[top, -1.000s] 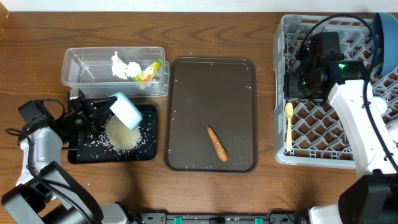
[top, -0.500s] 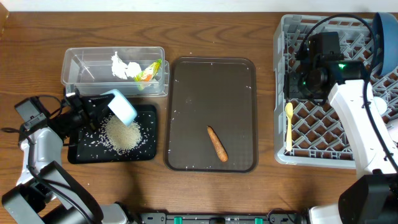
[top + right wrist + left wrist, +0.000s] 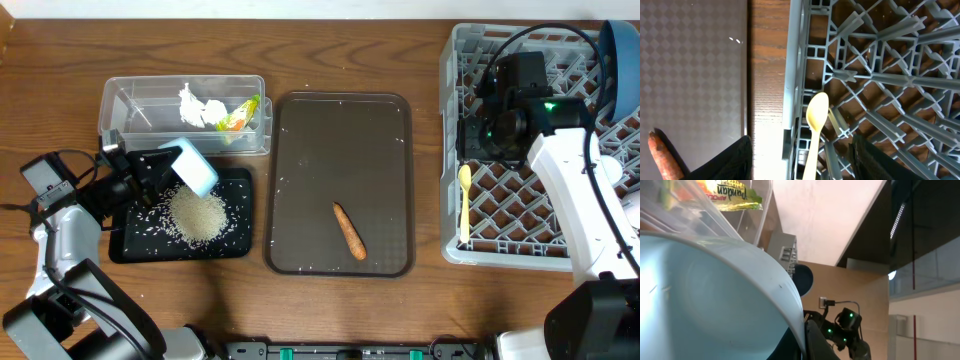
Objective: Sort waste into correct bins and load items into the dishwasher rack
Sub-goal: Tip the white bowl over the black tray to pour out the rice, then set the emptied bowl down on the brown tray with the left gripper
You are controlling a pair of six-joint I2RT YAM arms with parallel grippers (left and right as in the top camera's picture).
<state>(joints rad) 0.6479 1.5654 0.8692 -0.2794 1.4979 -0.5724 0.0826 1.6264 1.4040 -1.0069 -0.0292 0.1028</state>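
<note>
My left gripper moves to the right in the overhead view next, then down, and releases the bowl point(image 3: 196, 168) upright on the brown tray's far part point(image 3: 358, 145), since it's bare.
My left gripper point(image 3: 160, 170) is shut on the rim of the light-blue bowl point(image 3: 196, 168), held tilted over the black tray point(image 3: 235, 245), which holds a pile of rice point(image 3: 198, 215). The light-blue bowl fills the lower left of the left wrist view point(image 3: 705, 305). The clear tub point(image 3: 125, 105) holds the white tissue point(image 3: 200, 108) and the yellow-green wrapper point(image 3: 238, 115). The carrot stick point(image 3: 349, 229) lies on the brown tray point(image 3: 340, 110). My right gripper point(image 3: 800, 165) is open above the grey rack's point(image 3: 455, 150) left edge, over the yellow spoon point(image 3: 464, 200) lying in the rack. The dark-blue bowl point(image 3: 622, 60) stands in the rack's far right.
The brown serving tray sits between the bins and the rack. Loose rice grains are scattered across the black tray. The carrot's end shows in the right wrist view point(image 3: 660, 155).
My left gripper has drawn back slightly toward the upper left with the light-blue bowl, still holding it tilted over the rice pile. The right arm has not moved.
</note>
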